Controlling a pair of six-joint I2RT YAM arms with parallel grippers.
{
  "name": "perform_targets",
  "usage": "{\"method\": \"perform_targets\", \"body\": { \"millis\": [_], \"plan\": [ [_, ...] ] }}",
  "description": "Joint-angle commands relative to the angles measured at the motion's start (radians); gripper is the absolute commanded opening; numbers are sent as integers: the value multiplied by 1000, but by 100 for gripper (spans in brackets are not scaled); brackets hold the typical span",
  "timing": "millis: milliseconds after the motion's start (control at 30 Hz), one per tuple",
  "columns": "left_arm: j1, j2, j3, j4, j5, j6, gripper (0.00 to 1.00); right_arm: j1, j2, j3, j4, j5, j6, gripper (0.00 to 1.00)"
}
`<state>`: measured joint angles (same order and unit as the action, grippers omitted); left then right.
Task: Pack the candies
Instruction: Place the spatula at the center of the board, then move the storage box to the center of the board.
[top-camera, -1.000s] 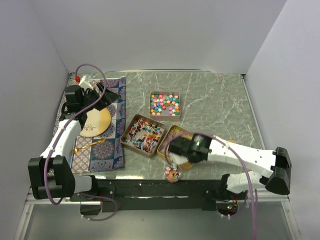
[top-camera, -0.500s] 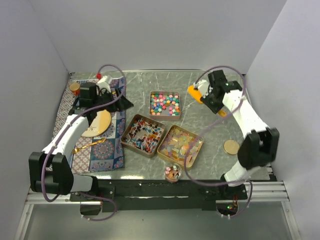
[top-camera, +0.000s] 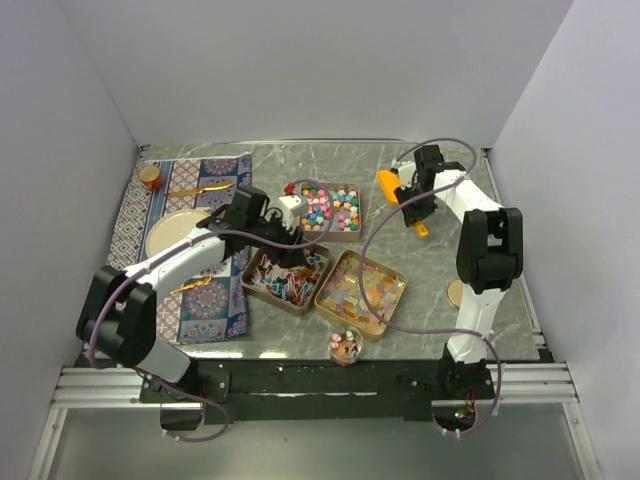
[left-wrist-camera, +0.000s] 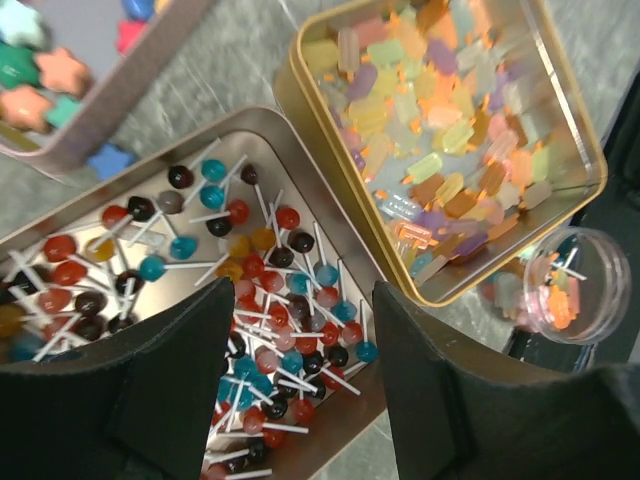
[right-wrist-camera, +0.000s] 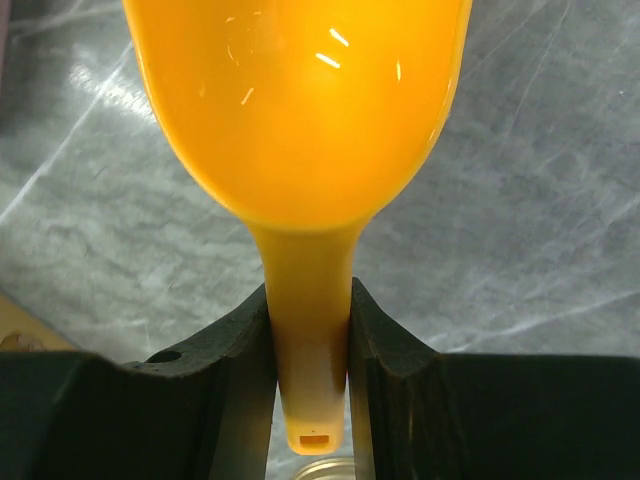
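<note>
The right gripper goes down next until the empty orange scoop (right-wrist-camera: 300, 100) rests flat, then releases its handle, since the bare patch of table is just below the gripper.
Three open tins hold the candies: multicolour pieces (top-camera: 330, 206), red-blue lollipop-like pieces with white sticks (top-camera: 287, 272) and translucent squares (top-camera: 362, 288). My left gripper (top-camera: 290, 252) hovers open and empty over the lollipop tin; in the left wrist view the gripper (left-wrist-camera: 305, 390) frames those pieces (left-wrist-camera: 250, 290), beside the squares tin (left-wrist-camera: 440, 130). A small clear cup (top-camera: 345, 346) with a few candies stands at the front; it also shows in the left wrist view (left-wrist-camera: 562, 290). My right gripper (top-camera: 413, 203) is shut on the handle of an empty orange scoop (right-wrist-camera: 300, 100) above bare table at the back right.
A patterned mat (top-camera: 190, 300) at the left carries a plate (top-camera: 168, 232), a small jar (top-camera: 150, 177) and two gold utensils (top-camera: 200, 189). A round gold lid (top-camera: 458, 292) lies at the right. White walls close in the table.
My left arm swung from the plate on the mat rightward to over the lollipop tin. My right arm went from the front cup to the back right, now holding the orange scoop.
</note>
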<state>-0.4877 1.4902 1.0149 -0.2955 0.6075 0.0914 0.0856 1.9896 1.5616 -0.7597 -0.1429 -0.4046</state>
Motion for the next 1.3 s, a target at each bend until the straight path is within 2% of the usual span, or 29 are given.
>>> {"method": "perform_targets", "body": {
  "millis": [0, 133, 233, 300, 367, 467, 600, 833, 1000, 1167, 1267],
  "plan": [
    [-63, 28, 47, 79, -35, 54, 64, -12, 31, 31, 65, 0, 43, 14],
    [-109, 76, 53, 156, -48, 1, 64, -15, 46, 8, 95, 63, 55, 14],
    [-149, 108, 57, 228, -57, -54, 65, -18, 35, -21, 117, 84, 61, 27],
    [-169, 130, 57, 251, -69, -84, 65, -17, 29, -32, 125, 88, 67, 44],
    [-189, 140, 48, 314, -77, -163, 65, -20, 12, -34, 128, 65, 75, 56],
    [-207, 157, 14, 398, -95, -309, 66, -26, -35, -28, 117, 25, 84, 60],
    [-230, 206, 8, 476, -106, -415, 66, -72, -141, 14, 73, -84, 130, 63],
    [-282, 390, 119, 478, -215, -499, 64, -81, -423, -49, 16, -262, 93, 65],
    [-281, 476, 201, 450, -296, -553, 64, -83, -604, -214, -53, -206, -28, 65],
    [-278, 544, 319, 397, -391, -524, 64, -162, -729, -374, -78, -202, -27, 67],
    [-262, 550, 367, 364, -393, -493, 63, -179, -776, -425, -78, -192, -5, 67]
  ]
}}
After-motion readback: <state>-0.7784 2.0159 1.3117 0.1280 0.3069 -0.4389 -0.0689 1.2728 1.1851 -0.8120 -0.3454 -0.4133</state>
